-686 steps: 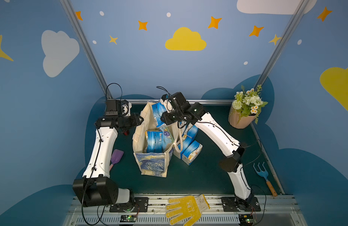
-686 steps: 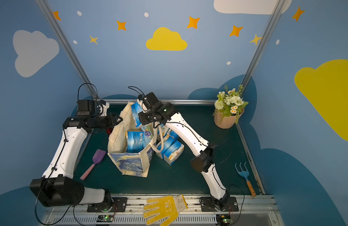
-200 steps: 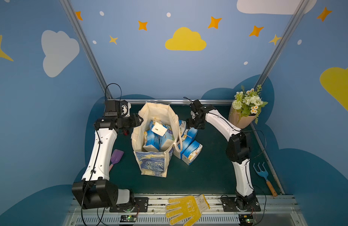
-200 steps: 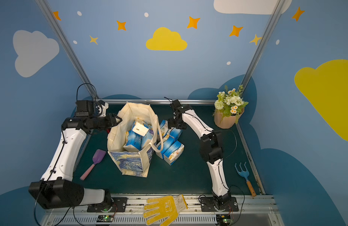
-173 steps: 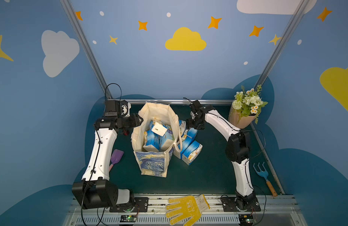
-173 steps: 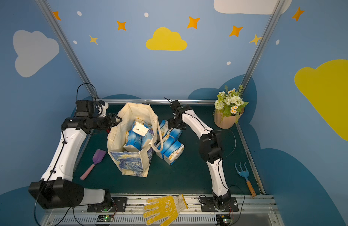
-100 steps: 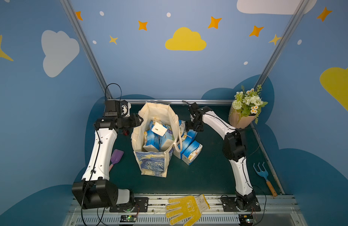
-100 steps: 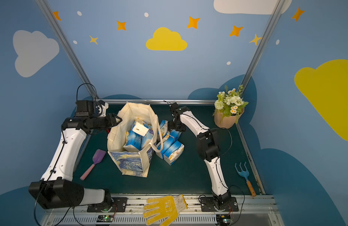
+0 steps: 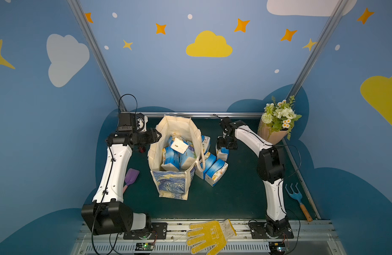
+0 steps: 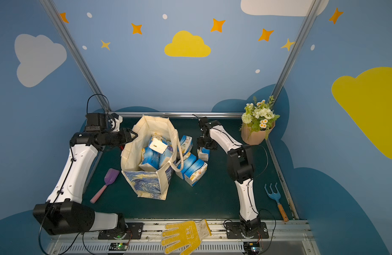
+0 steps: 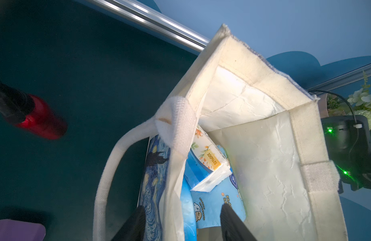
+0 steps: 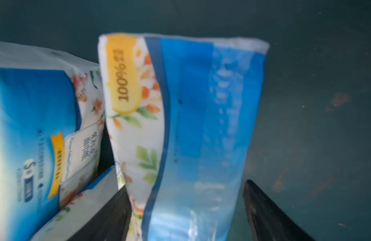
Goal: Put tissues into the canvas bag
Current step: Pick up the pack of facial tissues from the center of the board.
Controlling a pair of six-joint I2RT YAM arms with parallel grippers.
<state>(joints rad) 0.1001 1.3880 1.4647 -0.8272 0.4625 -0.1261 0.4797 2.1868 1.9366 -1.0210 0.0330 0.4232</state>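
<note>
My right gripper should go up a little, then move down with both fingers around the upright pack [image 9: 223, 151] [image 12: 189, 132] and close, because the pack is below and one finger is over its flowered edge.
The canvas bag [image 9: 171, 183] [image 10: 147, 184] stands open mid-table with several blue-and-white tissues [image 9: 174, 155] [image 11: 207, 164] piled inside, one of them a pale teal cartoon pack [image 11: 216, 200]. My left gripper [image 9: 158, 135] [image 10: 134, 134] [image 11: 181, 221] is open around the bag's left wall, one finger outside and one inside. More packs [image 9: 215, 172] lie right of the bag. My right gripper [image 9: 223, 150] [image 10: 203, 151] [image 12: 186, 200] is open above an upright pack [image 12: 197, 125] there, with one finger over its flowered edge and a gap showing at the other finger.
A flower pot [image 9: 276, 127] stands at the back right and a blue hand rake [image 9: 296, 198] by the right edge. A purple spatula [image 9: 131, 176] lies left of the bag, a red-tipped object [image 11: 40, 119] under my left wrist, and a yellow glove [image 9: 210, 235] on the front rail.
The right gripper was already over the packs right of the bag, and has moved a little to the right, above the upright pack there. The left arm has not moved.
</note>
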